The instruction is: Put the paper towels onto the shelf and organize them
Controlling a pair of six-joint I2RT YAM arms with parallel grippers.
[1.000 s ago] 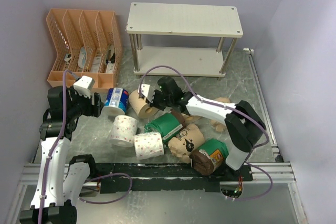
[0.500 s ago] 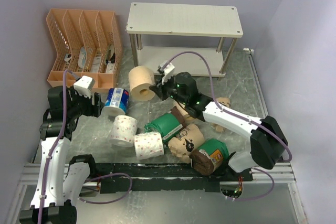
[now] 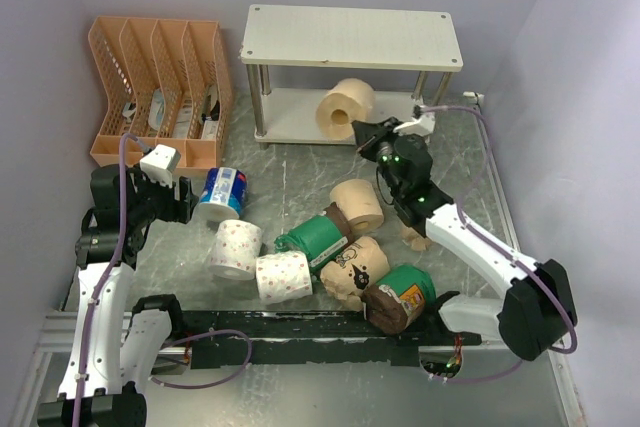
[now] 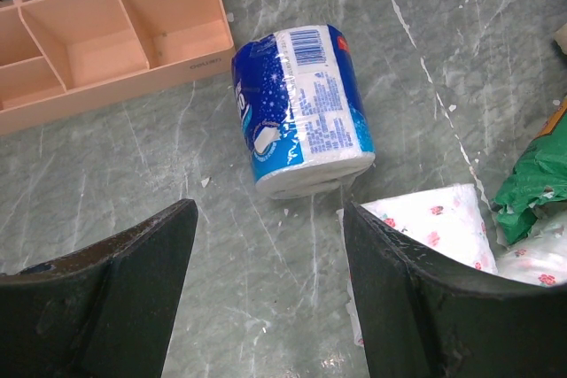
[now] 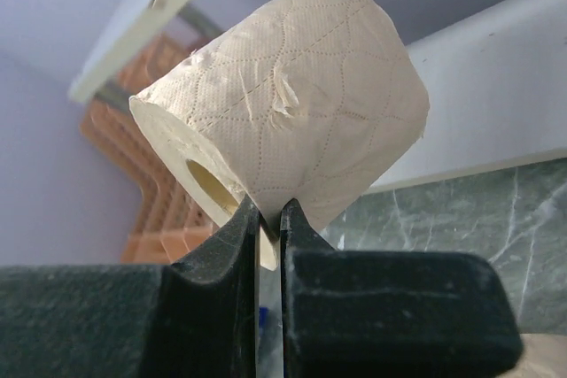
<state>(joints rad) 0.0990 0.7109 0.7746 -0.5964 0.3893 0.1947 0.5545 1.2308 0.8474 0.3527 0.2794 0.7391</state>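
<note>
My right gripper goes outward and to the right in the top view next, turning the tan roll upright onto the lower board's end (image 3: pixel 393 106) (image 5: pixel 503 80), which is empty.
My right gripper (image 3: pixel 362 130) is shut on the edge of a plain tan paper towel roll (image 3: pixel 345 107), holding it in the air in front of the shelf's (image 3: pixel 350 39) lower board (image 3: pixel 300 117). In the right wrist view the roll (image 5: pixel 283 148) is pinched at its wall by the gripper (image 5: pixel 270 219). My left gripper (image 3: pixel 185 202) is open and empty, just left of a blue-white roll (image 3: pixel 220 195), which shows beyond the fingers (image 4: pixel 301 112). Other rolls lie in a pile: white speckled (image 3: pixel 236 247), green (image 3: pixel 318 239), tan (image 3: pixel 357 202), kraft (image 3: pixel 355 267), dark brown (image 3: pixel 398 297).
An orange slotted file organizer (image 3: pixel 160 87) stands at the back left, beside the shelf. Purple walls close in the left, back and right. A black rail (image 3: pixel 300 332) runs along the near edge. A speckled roll (image 4: pixel 443 227) lies by my left gripper's right finger.
My right arm lifted the tan roll from the pile and swung it right and back, up to the shelf's lower tier. The left arm has not moved.
</note>
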